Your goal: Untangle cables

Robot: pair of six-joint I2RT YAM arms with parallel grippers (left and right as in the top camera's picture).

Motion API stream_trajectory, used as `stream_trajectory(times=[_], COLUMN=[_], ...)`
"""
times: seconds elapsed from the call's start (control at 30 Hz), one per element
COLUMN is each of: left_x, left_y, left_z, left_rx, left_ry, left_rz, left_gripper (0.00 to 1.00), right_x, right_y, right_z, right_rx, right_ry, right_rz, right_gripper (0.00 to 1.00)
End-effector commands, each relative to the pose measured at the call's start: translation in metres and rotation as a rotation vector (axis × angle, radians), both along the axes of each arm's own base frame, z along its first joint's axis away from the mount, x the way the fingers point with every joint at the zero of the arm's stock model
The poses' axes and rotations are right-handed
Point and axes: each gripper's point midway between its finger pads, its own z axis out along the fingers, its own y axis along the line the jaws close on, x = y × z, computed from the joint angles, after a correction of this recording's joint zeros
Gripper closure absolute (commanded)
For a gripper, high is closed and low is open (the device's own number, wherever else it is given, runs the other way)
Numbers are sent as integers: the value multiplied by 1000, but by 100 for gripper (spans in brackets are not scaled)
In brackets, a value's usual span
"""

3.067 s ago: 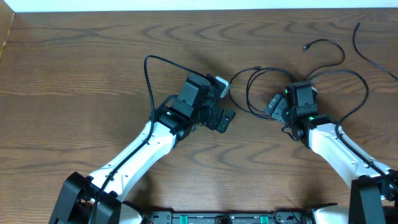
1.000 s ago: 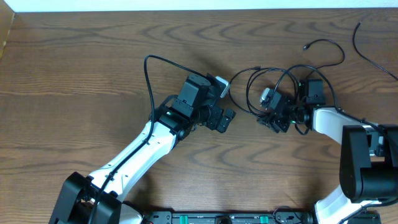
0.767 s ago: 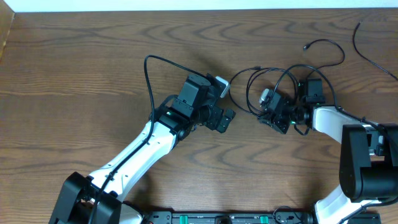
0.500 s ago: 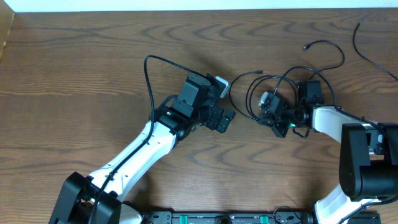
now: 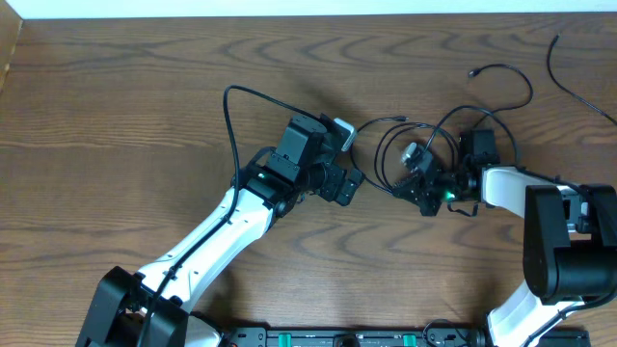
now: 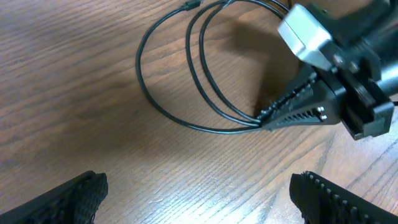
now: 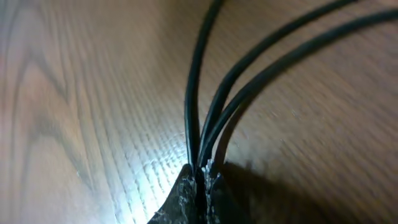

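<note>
My right gripper has parts of the cable bunched at its fingers, so it will pull the cable (image 5: 380,146) up and away from my left gripper, then let go of it a little above the tabletop.
A thin black cable (image 5: 380,146) lies in loose loops on the wooden table, right of centre, and one small plug end (image 5: 473,72) rests farther back. My right gripper (image 5: 398,187) is shut on several strands of this cable (image 7: 249,74) where they bunch together at its fingertips (image 7: 202,182). The left wrist view shows the same loops (image 6: 163,102) with the right gripper's fingers (image 6: 292,112) pinching them. My left gripper (image 5: 349,186) sits just left of the loops, open, with nothing between its fingertips (image 6: 78,196).
Another thin black cord (image 5: 569,82) runs along the table's far right corner. A thicker black wire (image 5: 231,125) arcs up from the left arm. Bare wood table (image 5: 116,145) stretches to the left and in front.
The right gripper has shut on the black cable strands and drawn slightly left, pulling the loops toward the left gripper. The left arm has not moved.
</note>
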Motion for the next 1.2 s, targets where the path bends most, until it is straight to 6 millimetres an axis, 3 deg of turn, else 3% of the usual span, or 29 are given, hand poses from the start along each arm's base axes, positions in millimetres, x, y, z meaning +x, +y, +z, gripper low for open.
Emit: stream_trajectory(times=[0.0,0.17,0.43,0.67,0.7,0.77,0.9,1.07,1.17], left_x=[2,2,2,2,2,2,2,0,-1], left_y=[1,1,1,1,1,1,1,2,3], left_z=[0,0,0,0,0,0,0,-3,-3], left_rx=[2,2,2,2,2,2,2,10,12], left_ry=[-1,-1,-1,-1,-1,-1,-1,11,16], left_rz=[10,10,10,10,10,10,10,10,10], left_gripper=[1,1,1,1,1,1,1,1,1], right_x=[24,54,60,67,66,66,62,42,26], right_y=[-13,-12,-15,-40,-45,-53,-71,-106,-112], right_z=[5,60,130,166,188,202,206,172,156], right_rx=[-63,-8,8,-56,-28,-17,-62,-177,-217], right_ry=[92,7,-201,-282,-324,-358,-359,-138,-29], right_rz=[-198,-284,-302,-474,-512,-545,-622,-880,-930], right_gripper=[99,99,99,99,99,99,99,99,99])
